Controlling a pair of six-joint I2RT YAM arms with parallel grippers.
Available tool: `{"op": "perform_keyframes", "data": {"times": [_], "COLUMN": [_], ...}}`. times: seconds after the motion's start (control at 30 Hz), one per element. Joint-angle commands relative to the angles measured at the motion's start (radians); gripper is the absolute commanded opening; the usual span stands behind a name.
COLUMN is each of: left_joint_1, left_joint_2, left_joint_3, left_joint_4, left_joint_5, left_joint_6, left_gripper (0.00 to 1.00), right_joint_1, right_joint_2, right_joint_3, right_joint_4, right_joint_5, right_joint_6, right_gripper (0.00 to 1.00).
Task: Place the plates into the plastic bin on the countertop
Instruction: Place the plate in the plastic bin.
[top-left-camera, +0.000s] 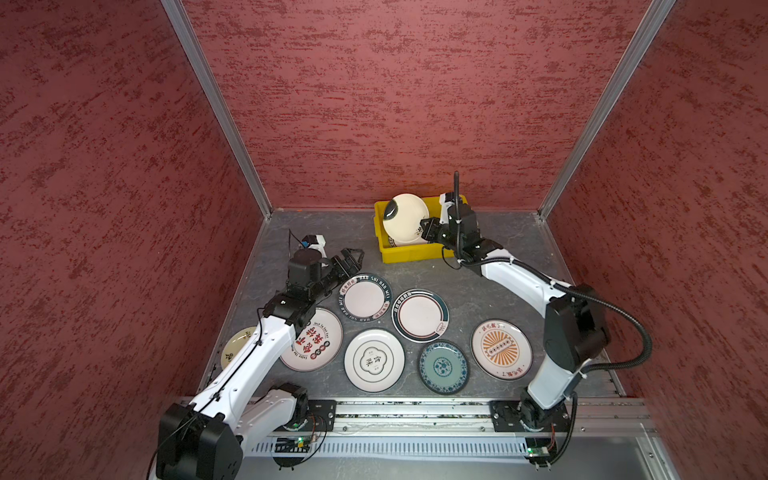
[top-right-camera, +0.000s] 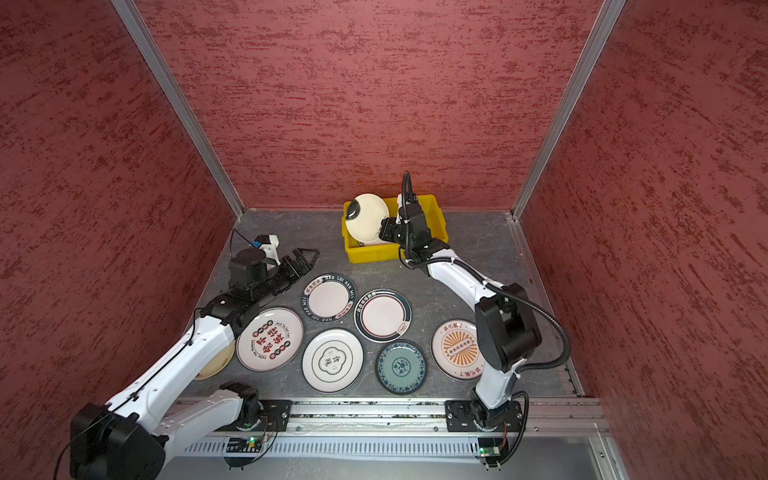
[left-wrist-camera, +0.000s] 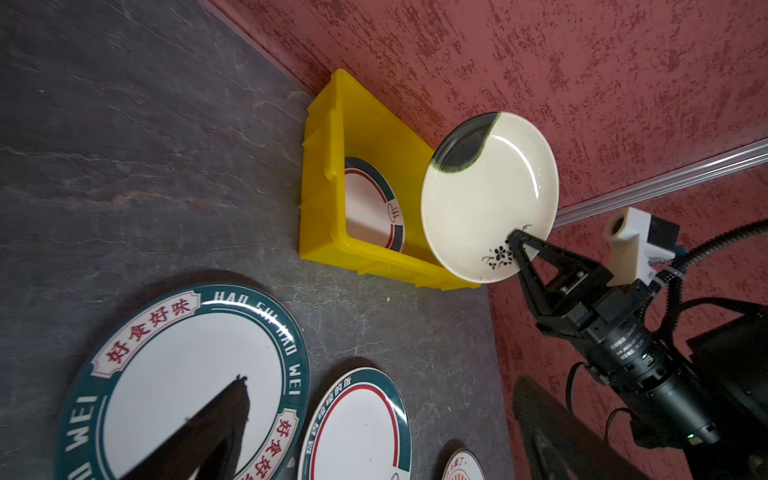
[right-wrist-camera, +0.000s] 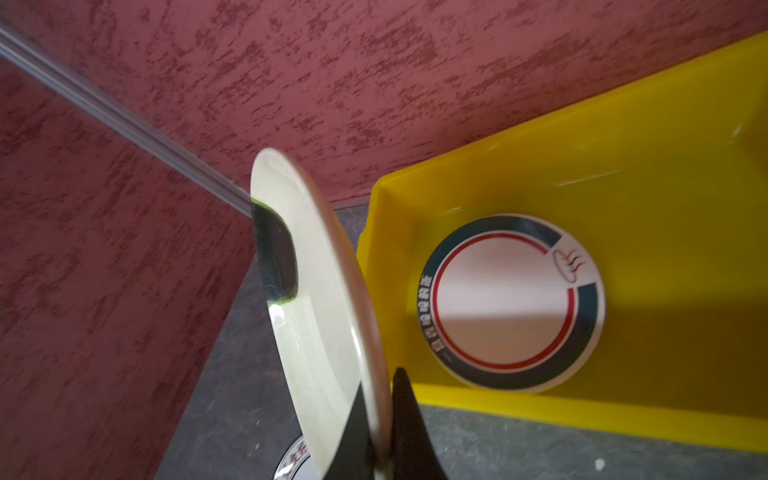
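Observation:
My right gripper lowers past the bin's rim next and releases the cream plate onto the red-ringed plate (right-wrist-camera: 507, 303). That plate lies flat in the bin below the gripper.
My right gripper (top-left-camera: 426, 230) is shut on the rim of a cream plate (top-left-camera: 405, 218) with a dark smear, holding it tilted on edge above the left part of the yellow plastic bin (top-left-camera: 409, 253). The right wrist view shows the rim pinched between my fingers (right-wrist-camera: 405, 415). One dark-rimmed, red-ringed plate (right-wrist-camera: 507, 303) lies flat inside the bin. My left gripper (top-left-camera: 353, 257) is open and empty, just beyond the far left edge of the green-rimmed lettered plate (top-left-camera: 365, 297). Several more plates lie flat on the countertop (top-left-camera: 490, 291).
On the countertop lie a ringed plate (top-left-camera: 419, 315), a red-print plate (top-left-camera: 320, 345), a white plate (top-left-camera: 374, 360), a teal plate (top-left-camera: 443, 367) and an orange-print plate (top-left-camera: 501, 349). A cream plate (top-left-camera: 235, 349) lies partly under my left arm. Red walls enclose three sides.

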Motion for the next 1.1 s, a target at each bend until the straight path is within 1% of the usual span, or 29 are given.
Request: {"op": "perform_keyframes", "data": {"times": [0.0,0.1,0.23,0.4,0.63,0.8,0.93,1.07], "left_joint_1": [0.027,0.035,0.044,0.062,0.075,0.089,0.104,0.111], "left_joint_2": [-0.002,0.007,0.018,0.019,0.008,-0.004,-0.005,-0.011], "left_joint_3": [0.003,0.0,-0.001,0.001,0.006,-0.006,-0.005,-0.007], "left_joint_4": [-0.038,-0.037,-0.044,-0.05,-0.063,-0.072,-0.078,-0.085], "left_joint_5": [-0.004,0.002,0.003,0.003,0.015,0.009,0.026,0.029], "left_joint_6": [0.031,0.035,0.039,0.045,0.042,0.039,0.036,0.036], "left_gripper": [0.99,0.99,0.99,0.99,0.99,0.99,0.99,0.99], "right_joint_1": [-0.023,-0.039,-0.059,-0.072,-0.073,-0.073,-0.073,-0.073], "right_joint_2": [0.094,0.18,0.267,0.339,0.45,0.506,0.554,0.585], "right_joint_3": [0.149,0.271,0.373,0.444,0.567,0.613,0.671,0.706], "right_joint_4": [-0.172,-0.262,-0.341,-0.368,-0.452,-0.467,-0.499,-0.519], "right_joint_5": [0.107,0.131,0.141,0.136,0.084,0.07,0.053,0.04], "right_joint_6": [-0.095,-0.133,-0.175,-0.176,-0.182,-0.177,-0.173,-0.172], "right_gripper": [0.0,0.0,0.0,0.0,0.0,0.0,0.0,0.05]}}
